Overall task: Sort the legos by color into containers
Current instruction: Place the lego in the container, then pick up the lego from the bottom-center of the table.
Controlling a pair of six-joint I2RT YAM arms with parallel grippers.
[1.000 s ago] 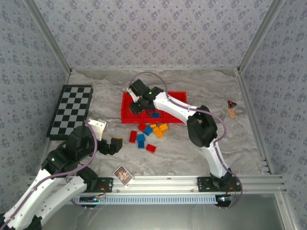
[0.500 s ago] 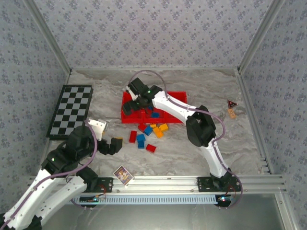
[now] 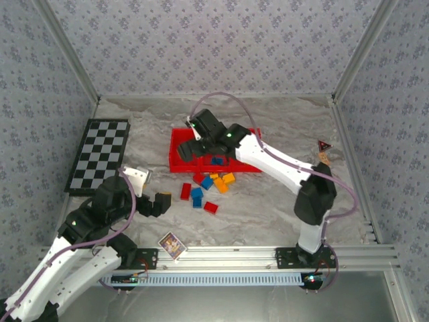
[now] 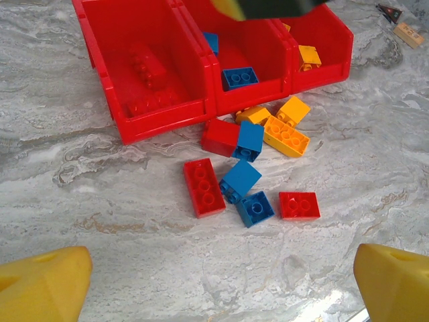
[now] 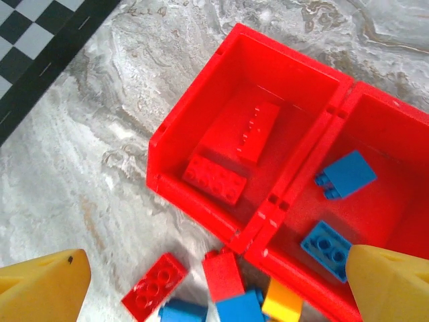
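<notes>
The short red lego [image 3: 210,207] is below my right gripper and nearer the base. My right gripper should swing back from the tray [image 3: 179,159] and down onto the lego next.
The red tray [image 3: 179,159] holds three containers side by side. Two red legos [image 5: 251,131] lie in the left one, blue legos [image 4: 240,77] in the middle one and an orange-yellow one [image 4: 308,57] in the right one. Loose red, blue and orange-yellow legos [image 3: 204,188] lie on the table in front of the tray; among them are a long red one [image 4: 204,188] and a blue one [image 4: 255,208]. My right gripper [image 3: 201,143] [image 5: 214,295] hovers open above the tray's front left part with nothing between its fingers. My left gripper [image 3: 155,192] [image 4: 218,295] stands open and empty, left of the loose legos.
A black-and-white checkered board [image 3: 99,155] lies at the left. A small picture card [image 3: 171,245] sits near the front rail. A small red-and-black triangle with a tan piece [image 3: 324,151] lies at the far right. Patterned walls close in the table.
The right gripper has lifted off the left container and moved slightly right, while that arm's elbow swung far to the right. The left arm has not moved.
</notes>
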